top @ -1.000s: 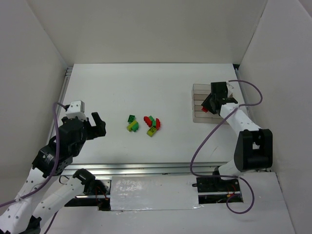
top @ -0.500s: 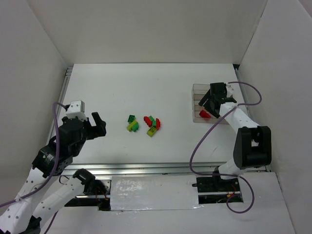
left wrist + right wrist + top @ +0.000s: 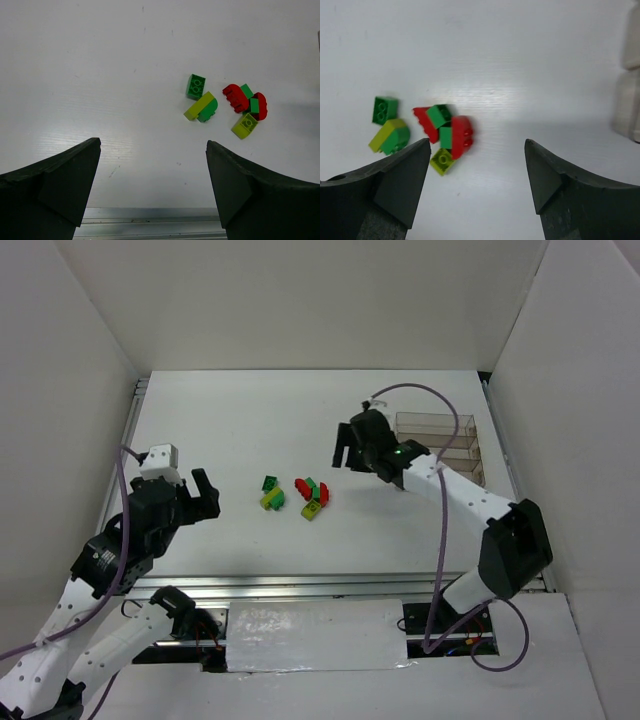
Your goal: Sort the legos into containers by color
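Note:
The red-green pair (image 3: 305, 486) (image 3: 432, 118) nearest the dark green brick slants, so my right gripper will next go left in the top view and down, and turn so that its fingers are on both sides of the pair.
Several legos lie mid-table in two small clusters. A dark green brick (image 3: 270, 482) and a yellow-green and green pair (image 3: 271, 500) form the left one. Red bricks (image 3: 303, 485), two green ones and a yellow-green brick (image 3: 311, 511) form the right one (image 3: 461, 135). The clear divided containers (image 3: 440, 420) stand at the back right, partly hidden behind my right arm. My right gripper (image 3: 348, 455) (image 3: 477, 145) hovers open and empty just right of the pile. My left gripper (image 3: 207, 495) (image 3: 153, 144) is open and empty, well left of the legos (image 3: 201, 107).
White walls enclose the table on three sides. A metal rail (image 3: 300, 585) runs along the near edge, with the arm bases and cables in front of it. A purple cable (image 3: 440, 530) loops from the right arm over the table's right part.
My right gripper opened over the containers, left a red brick there, and swung left to the pile. The left arm barely moved.

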